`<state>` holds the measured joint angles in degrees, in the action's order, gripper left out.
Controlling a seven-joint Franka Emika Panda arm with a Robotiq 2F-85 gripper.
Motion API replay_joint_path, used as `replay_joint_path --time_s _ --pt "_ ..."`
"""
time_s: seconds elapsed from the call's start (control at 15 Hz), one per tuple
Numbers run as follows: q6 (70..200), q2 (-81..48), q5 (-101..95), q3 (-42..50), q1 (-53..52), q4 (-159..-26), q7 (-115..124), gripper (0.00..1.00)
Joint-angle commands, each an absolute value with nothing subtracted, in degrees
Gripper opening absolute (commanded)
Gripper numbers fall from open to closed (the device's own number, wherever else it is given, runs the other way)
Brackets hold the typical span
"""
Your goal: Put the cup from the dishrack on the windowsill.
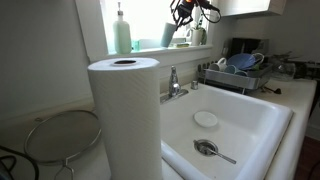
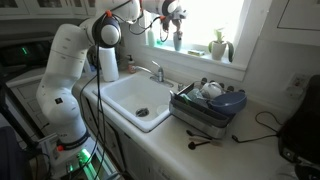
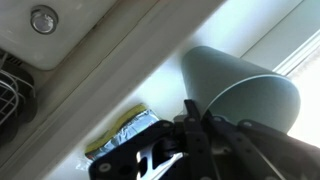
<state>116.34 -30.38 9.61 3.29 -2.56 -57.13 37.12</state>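
I will move the cup a little along the sill toward the small plant to straighten it, because it is leaning. My gripper will then open to let go of the cup's rim.
The pale blue-grey cup is at the windowsill, just right of the green pump bottle. In the wrist view the cup fills the right side, tilted, with its rim at my fingers. My gripper is shut on the cup's rim, one finger inside and one outside. In both exterior views the gripper reaches down from above to the cup over the sill. I cannot tell whether the cup's base touches the sill. The wire dishrack stands beside the sink.
A green pump bottle and a small plant stand on the sill on either side of the cup. A blue bowl lies in the rack. A shiny yellow-edged packet lies beside the cup. A paper towel roll, faucet and sink are nearby.
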Motion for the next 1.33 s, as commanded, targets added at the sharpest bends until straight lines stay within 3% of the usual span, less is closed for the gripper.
replay_joint_path --time_s 0.0,0.87,0.93,1.0,1.13,1.27 --pt "116.96 -33.73 7.88 4.7 -3.67 -52.07 42.48 0.01" --pt "110.6 -35.47 2.05 6.59 -4.49 -48.08 48.54 0.01" --pt "110.33 -35.65 1.93 6.55 -4.49 -47.72 48.69 0.08" --pt "110.28 -35.82 1.86 6.47 -4.48 -47.44 48.9 0.31" --pt "110.48 -36.35 1.68 6.47 -4.53 -46.78 49.38 0.35" --pt "111.28 -36.8 1.98 6.34 -4.42 -46.43 49.91 0.48"
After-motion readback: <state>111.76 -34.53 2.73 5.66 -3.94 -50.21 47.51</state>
